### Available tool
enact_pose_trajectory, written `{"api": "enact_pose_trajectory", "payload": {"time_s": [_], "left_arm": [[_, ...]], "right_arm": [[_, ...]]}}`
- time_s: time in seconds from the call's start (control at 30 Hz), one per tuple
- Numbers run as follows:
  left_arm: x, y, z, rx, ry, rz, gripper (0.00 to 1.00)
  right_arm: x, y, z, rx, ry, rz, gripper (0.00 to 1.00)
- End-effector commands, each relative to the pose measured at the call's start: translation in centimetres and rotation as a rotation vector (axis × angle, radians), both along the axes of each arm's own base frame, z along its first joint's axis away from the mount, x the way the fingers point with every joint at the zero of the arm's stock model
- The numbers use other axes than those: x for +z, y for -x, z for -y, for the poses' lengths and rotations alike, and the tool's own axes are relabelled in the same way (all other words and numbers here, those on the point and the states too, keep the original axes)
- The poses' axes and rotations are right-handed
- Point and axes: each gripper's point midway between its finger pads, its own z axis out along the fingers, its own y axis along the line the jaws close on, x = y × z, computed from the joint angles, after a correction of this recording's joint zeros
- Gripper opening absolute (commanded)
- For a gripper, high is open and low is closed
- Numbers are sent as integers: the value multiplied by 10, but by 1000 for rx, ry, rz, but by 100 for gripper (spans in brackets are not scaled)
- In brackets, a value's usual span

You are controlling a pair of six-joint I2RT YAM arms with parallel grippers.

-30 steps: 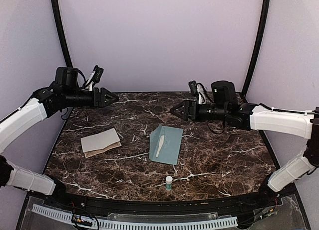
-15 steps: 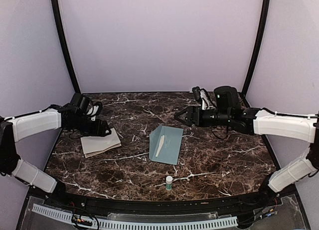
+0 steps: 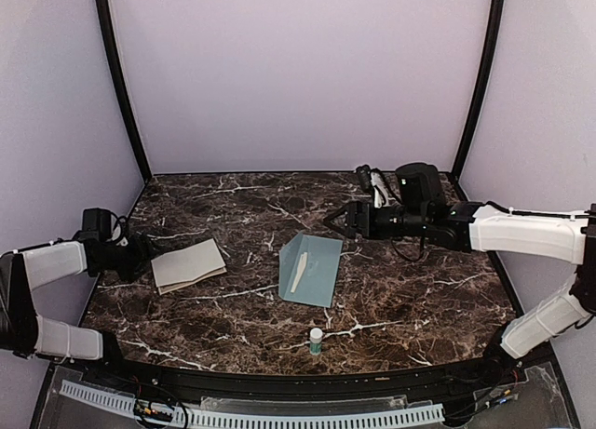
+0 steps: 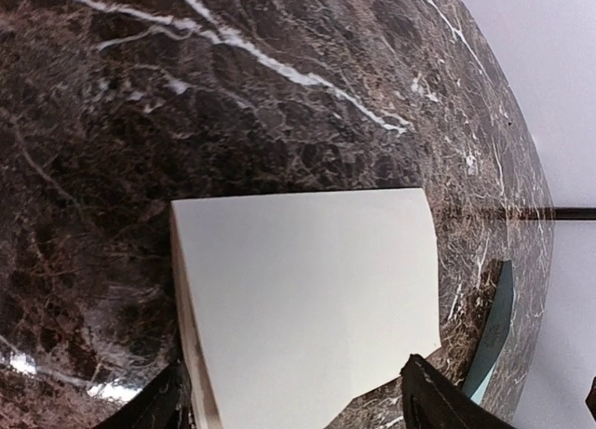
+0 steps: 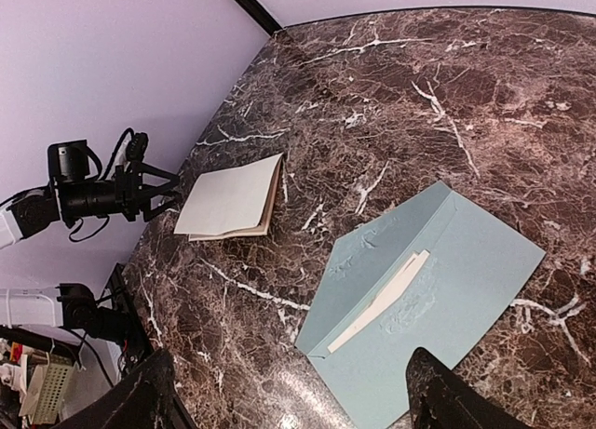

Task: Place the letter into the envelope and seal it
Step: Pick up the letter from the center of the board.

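Note:
My left gripper is still open, and the letter lies low and already shows between its fingers, so I will move the gripper down and onto the letter's nearest edge [image 3: 156,269] [image 4: 287,414].
The pale teal envelope [image 3: 310,269] lies flat mid-table with its pointed flap open to the left and a white strip [image 5: 377,303] along the fold. It also shows in the right wrist view [image 5: 447,289]. The letter, a folded tan sheet [image 3: 188,264], lies left of it. My left gripper [image 3: 140,255] is low at the letter's left end, open and empty. In the left wrist view the letter [image 4: 307,299] fills the space between my open fingertips [image 4: 436,403]. My right gripper [image 3: 333,218] is open and empty, in the air just behind the envelope.
A small white glue stick [image 3: 316,340] stands upright near the front edge, in front of the envelope. The dark marble table [image 3: 410,299] ends at a black rail in front. Lilac walls and black posts close in the back and sides.
My left arm has dropped from high above the table's back left down to table level at the letter's left end. My right gripper has sunk a little and edged right.

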Motion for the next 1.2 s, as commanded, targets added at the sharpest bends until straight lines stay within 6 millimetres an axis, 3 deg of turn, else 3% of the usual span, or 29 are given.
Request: {"api": "enact_pose_trajectory", "payload": {"time_s": [0.0, 0.17, 0.3, 0.6, 0.97, 1.17], "left_arm": [[-5, 4, -1, 38, 102, 20, 74], [-13, 4, -1, 49, 141, 19, 68], [-18, 3, 1, 43, 165, 17, 58], [-28, 5, 1, 56, 171, 1, 54], [-42, 8, 5, 69, 209, -21, 41], [-42, 8, 4, 77, 216, -14, 21]], "right_arm": [[17, 0, -8, 16, -29, 38, 82], [16, 1, -7, 10, -29, 34, 82], [16, 2, -5, 6, -22, 33, 82], [15, 1, -4, -6, -14, 33, 82], [18, -1, -5, -5, -6, 36, 82], [17, -1, -5, -7, -3, 34, 82]]}}
